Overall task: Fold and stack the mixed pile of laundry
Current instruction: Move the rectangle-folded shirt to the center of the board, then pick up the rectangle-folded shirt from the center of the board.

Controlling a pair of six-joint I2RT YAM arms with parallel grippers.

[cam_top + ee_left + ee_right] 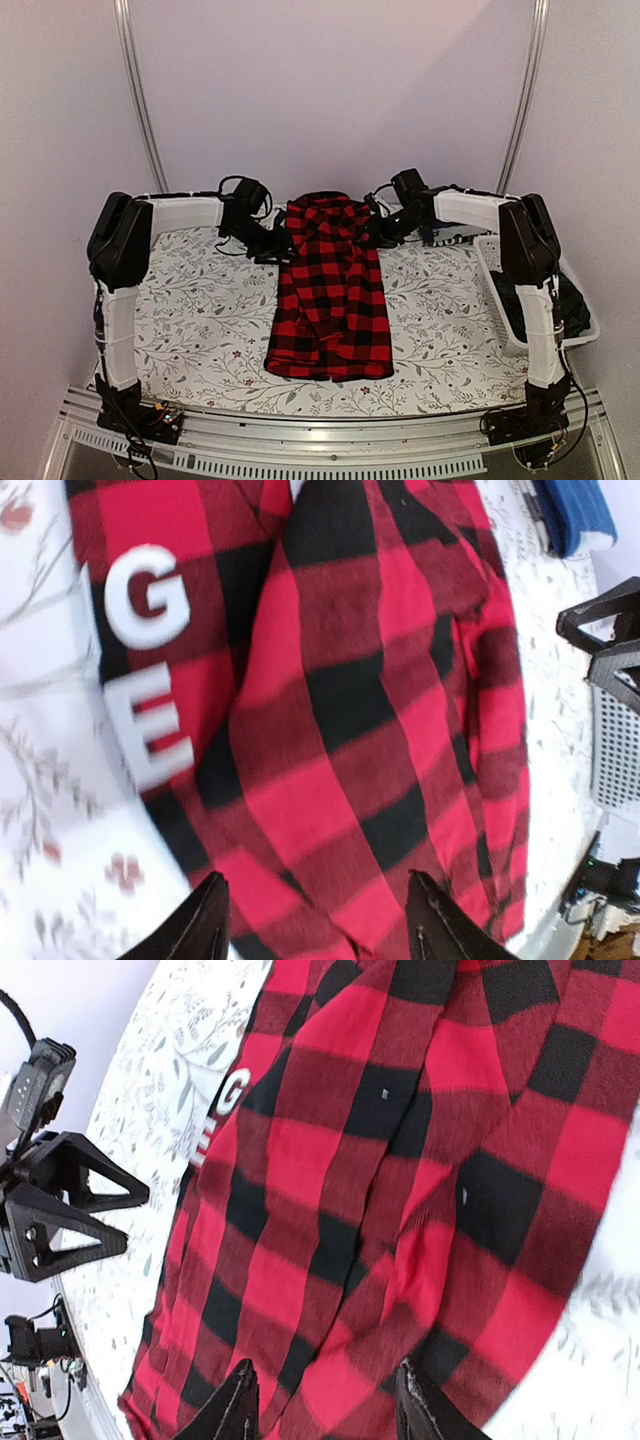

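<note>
My left gripper is about to pull back, lower and close on the near corner of the shirt's lettered side (273, 366), since the long shirt still lies stretched flat.
The red-and-black checked flannel shirt (330, 290) lies flat as a long strip down the middle of the floral table cloth. It fills the left wrist view (340, 710), with white letters G and E (150, 670) on it, and the right wrist view (400, 1190). My left gripper (275, 245) is at the shirt's far left edge, open over the cloth (320, 920). My right gripper (385, 232) is at the far right edge, open over the cloth (325, 1400). Neither holds anything. Dark garments (560, 300) lie in the white basket at the right.
The white lattice basket (497, 290) stands at the right table edge beside the right arm. A blue object (575, 510) lies at the far side of the table. The floral table cloth (200, 310) is bare to the left of the shirt.
</note>
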